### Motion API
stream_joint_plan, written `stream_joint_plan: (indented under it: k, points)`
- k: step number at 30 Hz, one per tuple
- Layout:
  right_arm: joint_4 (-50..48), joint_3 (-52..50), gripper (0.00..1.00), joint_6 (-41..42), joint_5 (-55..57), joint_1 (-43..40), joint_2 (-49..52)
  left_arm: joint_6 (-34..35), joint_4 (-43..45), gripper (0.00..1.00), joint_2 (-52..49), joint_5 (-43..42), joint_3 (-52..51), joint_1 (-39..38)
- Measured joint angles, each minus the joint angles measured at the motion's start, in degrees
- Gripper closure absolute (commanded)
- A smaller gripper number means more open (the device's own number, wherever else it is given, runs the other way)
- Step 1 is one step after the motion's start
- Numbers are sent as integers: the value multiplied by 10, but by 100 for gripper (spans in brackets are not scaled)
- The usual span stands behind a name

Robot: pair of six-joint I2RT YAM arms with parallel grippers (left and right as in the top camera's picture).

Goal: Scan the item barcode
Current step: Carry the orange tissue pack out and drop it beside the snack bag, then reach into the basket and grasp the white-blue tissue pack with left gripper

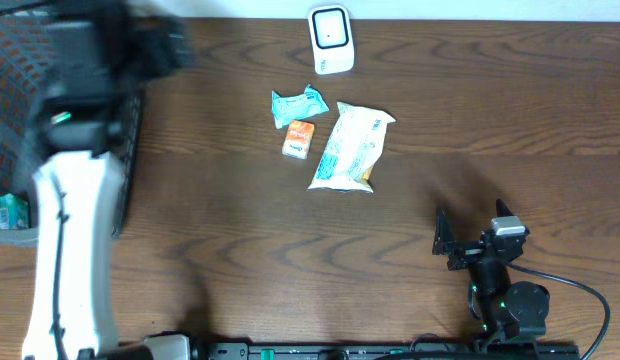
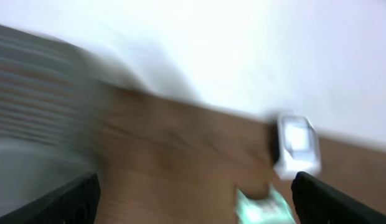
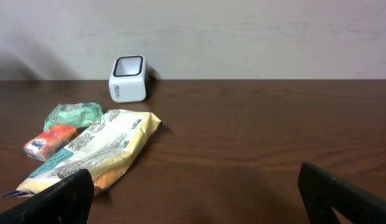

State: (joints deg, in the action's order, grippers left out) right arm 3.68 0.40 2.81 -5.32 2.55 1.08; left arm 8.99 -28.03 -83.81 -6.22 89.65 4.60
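My left gripper swings back over the mesh basket next, tilts downward and lowers into the basket's near end, where the teal item (image 1: 12,212) shows inside.
The white barcode scanner (image 1: 330,38) stands at the table's far edge, also visible in the wrist views (image 2: 296,146) (image 3: 128,78). Below it lie a teal packet (image 1: 298,105) (image 2: 264,208) (image 3: 73,114), a small orange box (image 1: 299,138) (image 3: 50,139) and a white, teal and yellow bag (image 1: 352,147) (image 3: 93,155). My left gripper (image 1: 165,48) (image 2: 193,211) is blurred at the far left beside the basket, open and holding nothing. Near the front right my right gripper (image 1: 448,243) (image 3: 196,199) is open and empty, well clear of the items.
A dark mesh basket (image 1: 10,70) (image 2: 31,93) sits at the table's left edge with a teal item (image 1: 10,210) inside. The left arm's white link (image 1: 75,250) stretches along the left side. A cable (image 1: 580,300) trails from the right arm's base.
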Motion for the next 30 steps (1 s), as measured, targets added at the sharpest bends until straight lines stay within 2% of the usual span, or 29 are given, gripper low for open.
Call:
stream_joint_plan:
  k: [3, 7, 10, 16, 19, 24, 30]
  points:
    - [0, 0, 1, 0, 0, 0, 0, 0, 12, 3, 22, 32, 1, 79]
    - [0, 0, 1, 0, 0, 0, 0, -6, 24, 3, 4, 86, 1, 159]
    - [0, 0, 1, 0, 0, 0, 0, -57, 18, 3, -26, 114, 1, 214]
    - [0, 0, 1, 0, 0, 0, 0, -217, -26, 6, -104, 132, 0, 269]
    - [0, 0, 1, 0, 0, 0, 0, -272, -39, 6, -151, 135, 0, 286]
    - [0, 0, 1, 0, 0, 0, 0, -322, -61, 14, -214, 139, -2, 309]
    - [0, 0, 1, 0, 0, 0, 0, -350, -92, 14, -257, 141, -3, 330]
